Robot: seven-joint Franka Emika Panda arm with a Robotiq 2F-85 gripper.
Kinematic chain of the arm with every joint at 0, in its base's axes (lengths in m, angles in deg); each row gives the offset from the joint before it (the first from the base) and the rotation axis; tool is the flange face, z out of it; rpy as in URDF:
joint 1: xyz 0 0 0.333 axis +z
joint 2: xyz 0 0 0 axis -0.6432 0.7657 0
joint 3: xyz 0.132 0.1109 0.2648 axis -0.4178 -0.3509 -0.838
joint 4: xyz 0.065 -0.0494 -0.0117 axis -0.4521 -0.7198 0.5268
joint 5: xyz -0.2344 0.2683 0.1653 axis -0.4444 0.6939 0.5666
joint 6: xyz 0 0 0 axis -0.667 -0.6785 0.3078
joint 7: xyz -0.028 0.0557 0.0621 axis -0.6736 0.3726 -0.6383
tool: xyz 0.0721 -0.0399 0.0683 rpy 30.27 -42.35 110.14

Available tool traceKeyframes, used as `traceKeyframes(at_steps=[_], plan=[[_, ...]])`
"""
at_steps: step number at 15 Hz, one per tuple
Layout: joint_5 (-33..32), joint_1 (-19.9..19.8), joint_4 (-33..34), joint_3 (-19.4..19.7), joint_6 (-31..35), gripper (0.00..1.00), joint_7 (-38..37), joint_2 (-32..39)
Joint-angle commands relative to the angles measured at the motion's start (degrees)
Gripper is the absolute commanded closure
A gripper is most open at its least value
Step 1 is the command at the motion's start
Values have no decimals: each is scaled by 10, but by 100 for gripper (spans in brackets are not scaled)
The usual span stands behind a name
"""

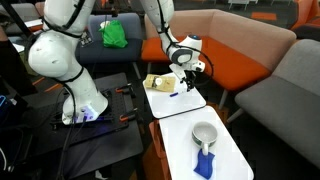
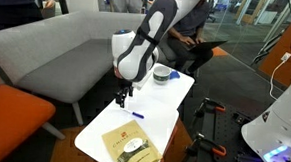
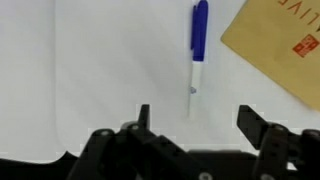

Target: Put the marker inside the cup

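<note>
My gripper will next go down onto the marker's white part (image 1: 181, 92) (image 3: 194, 91) and close there, because that white part is below my gripper, in line between its open fingers.
The marker (image 3: 198, 45) is a thin pen with a blue upper part and a white lower part. It lies flat on the white table (image 3: 90, 70), just ahead of my gripper (image 3: 197, 118). The gripper is open and empty, with its two fingers on either side of the marker's line. In both exterior views the gripper (image 1: 190, 68) (image 2: 123, 95) hovers above the table near the marker (image 1: 173, 94) (image 2: 136, 116). The white-grey cup (image 1: 204, 133) (image 2: 163, 75) stands upright on an adjoining white table, well away from the marker.
A yellowish flat object (image 1: 155, 82) (image 2: 130, 145) (image 3: 280, 45) lies next to the marker. A chunky bright blue object (image 1: 204, 162) sits beside the cup. Orange and grey sofas (image 1: 240, 55) surround the table.
</note>
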Motion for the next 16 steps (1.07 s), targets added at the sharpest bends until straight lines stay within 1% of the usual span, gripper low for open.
traceKeyframes(at_steps=[1, 3, 4, 5, 6, 7, 9, 10, 11, 12, 13, 14, 15, 16], plan=[[17, -10, 33, -10, 6, 15, -13, 34], [30, -19, 39, -19, 11, 20, -8, 48], [33, -20, 44, -21, 9, 29, -7, 54], [34, -19, 48, -21, 7, 30, -9, 59], [34, -17, 48, -20, 9, 37, -12, 63], [36, -16, 46, -19, 11, 47, -16, 64], [40, -19, 44, -21, 14, 62, -21, 70], [44, -22, 47, -24, 11, 74, -20, 74], [47, -24, 47, -24, 11, 84, -19, 76], [48, -28, 51, -25, 11, 92, -16, 76], [49, -31, 52, -25, 8, 97, -15, 77], [49, -34, 54, -25, 9, 100, -15, 78], [48, -33, 52, -24, 12, 100, -15, 75], [44, -27, 50, -19, 12, 97, -20, 69]])
